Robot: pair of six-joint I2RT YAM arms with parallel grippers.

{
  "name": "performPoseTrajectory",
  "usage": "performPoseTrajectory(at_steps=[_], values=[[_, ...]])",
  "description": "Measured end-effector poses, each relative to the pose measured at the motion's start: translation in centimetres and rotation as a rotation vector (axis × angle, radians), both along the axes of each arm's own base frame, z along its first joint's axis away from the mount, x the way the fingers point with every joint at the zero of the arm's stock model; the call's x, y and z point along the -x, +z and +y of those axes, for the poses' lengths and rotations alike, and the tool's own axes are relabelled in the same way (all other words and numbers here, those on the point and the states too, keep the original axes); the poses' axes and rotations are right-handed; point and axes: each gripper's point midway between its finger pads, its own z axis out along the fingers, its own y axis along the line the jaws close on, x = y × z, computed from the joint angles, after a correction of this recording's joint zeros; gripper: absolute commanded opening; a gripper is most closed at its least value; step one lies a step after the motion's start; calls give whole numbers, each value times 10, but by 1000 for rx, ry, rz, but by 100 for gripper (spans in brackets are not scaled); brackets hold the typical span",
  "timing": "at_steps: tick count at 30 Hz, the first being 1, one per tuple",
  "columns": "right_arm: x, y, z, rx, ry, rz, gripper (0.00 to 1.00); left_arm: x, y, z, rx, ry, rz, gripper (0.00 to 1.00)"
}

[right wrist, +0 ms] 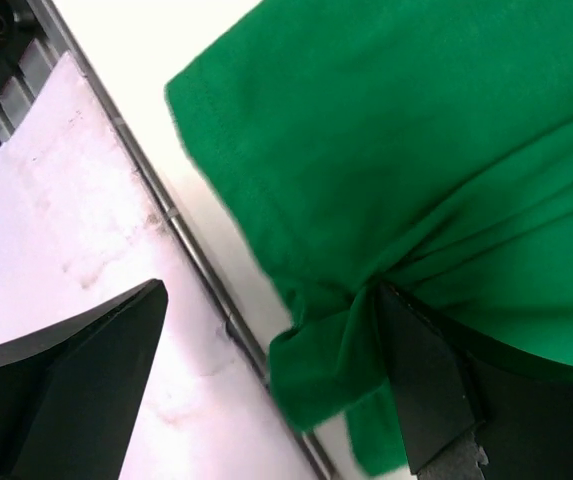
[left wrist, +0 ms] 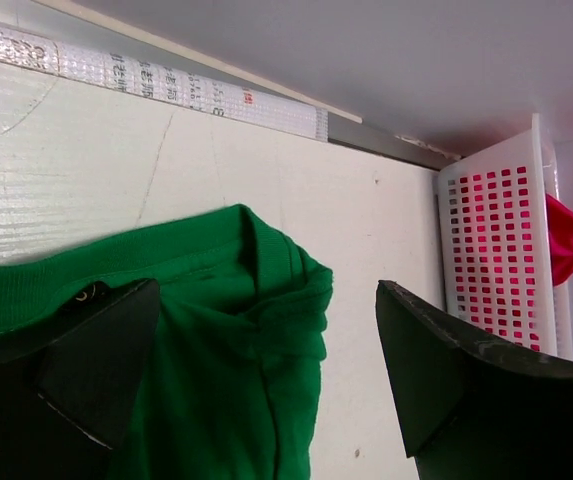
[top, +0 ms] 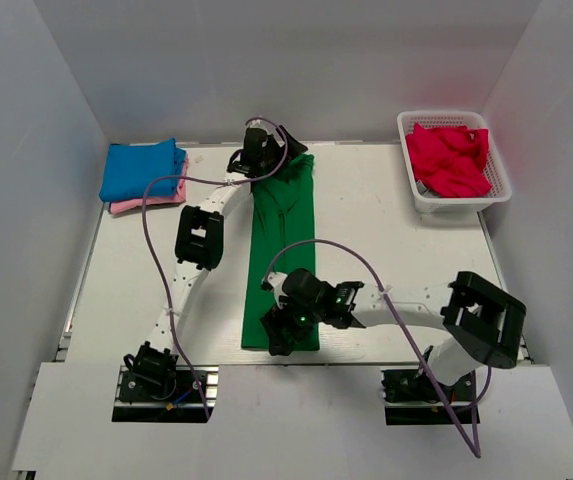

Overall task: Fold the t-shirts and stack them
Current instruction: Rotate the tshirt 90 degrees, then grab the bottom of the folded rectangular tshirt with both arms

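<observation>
I will next lift my left gripper and move it back, then lower it onto the hem's free corner.
A dark green t-shirt [top: 284, 250] lies folded into a long narrow strip down the table's middle. My left gripper [top: 253, 160] is open over its far collar end; in the left wrist view [left wrist: 266, 300] the collar [left wrist: 226, 300] lies between the spread fingers. My right gripper [top: 284, 335] is open at the near hem end; in the right wrist view [right wrist: 271, 290] bunched green cloth [right wrist: 386, 130] presses against the right finger [right wrist: 416, 370]. A folded blue shirt [top: 141, 168] lies on a pink one [top: 146, 203] at the far left. Red shirts [top: 449, 158] fill the basket.
The white lattice basket [top: 461, 203] stands at the far right corner; it also shows in the left wrist view [left wrist: 496, 250]. The metal rail of the table's near edge [right wrist: 181, 230] runs just beside the green hem. Grey walls enclose the table.
</observation>
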Motion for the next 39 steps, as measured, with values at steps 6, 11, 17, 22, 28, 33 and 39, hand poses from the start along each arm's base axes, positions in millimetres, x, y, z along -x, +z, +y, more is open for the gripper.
performPoseTrajectory(at_steps=[6, 11, 17, 22, 28, 33, 39], values=[[9, 54, 5, -141, 35, -52, 90, -3, 9, 12, -63, 48, -6, 100], [18, 124, 8, -396, 50, -116, 90, 4, 62, 32, -140, 65, -45, 100], [-9, 113, -19, -313, -235, -113, 90, 59, 197, 61, -227, 34, -150, 100], [-23, 50, -74, -103, -485, -63, 90, 205, 228, 91, -284, -26, -100, 100], [-20, 17, -95, 35, -574, 27, 86, 394, 63, 116, -368, -168, 277, 100], [-13, -5, -99, 77, -596, 107, 78, 501, -33, 155, -478, -209, 644, 100], [-11, -11, -90, 43, -607, 183, 66, 537, -31, 150, -413, -257, 641, 91]])
